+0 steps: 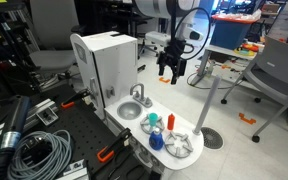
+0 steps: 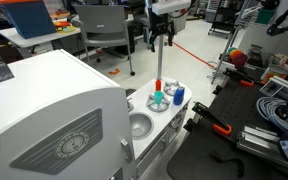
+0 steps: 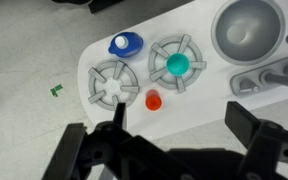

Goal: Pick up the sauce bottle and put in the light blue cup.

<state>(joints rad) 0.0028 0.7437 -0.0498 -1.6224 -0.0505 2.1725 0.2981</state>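
Next, my gripper moves far down and brings its open fingers around the red sauce bottle's upper end [image 1: 171, 118] [image 3: 153, 101], because the bottle stands upright between the burners below.
The sauce bottle [image 3: 153, 100] is small and red and stands upright on the white toy stovetop between two burners. It shows in both exterior views [image 1: 170, 121] [image 2: 160, 87]. The light blue cup [image 3: 177, 66] sits on a burner right beside it, also in both exterior views [image 1: 154, 124] [image 2: 160, 102]. My gripper [image 3: 182, 125] is open and empty, well above the stovetop. It hangs high over the toy kitchen in both exterior views [image 1: 171, 70] [image 2: 161, 38].
A darker blue rounded object [image 3: 125, 43] lies at the stovetop's edge beside the second burner [image 3: 111, 82]. The grey sink bowl [image 3: 246, 28] and its faucet [image 1: 137, 93] lie past the cup. The white toy kitchen cabinet [image 1: 109, 60] rises behind the sink. Floor surrounds the counter.
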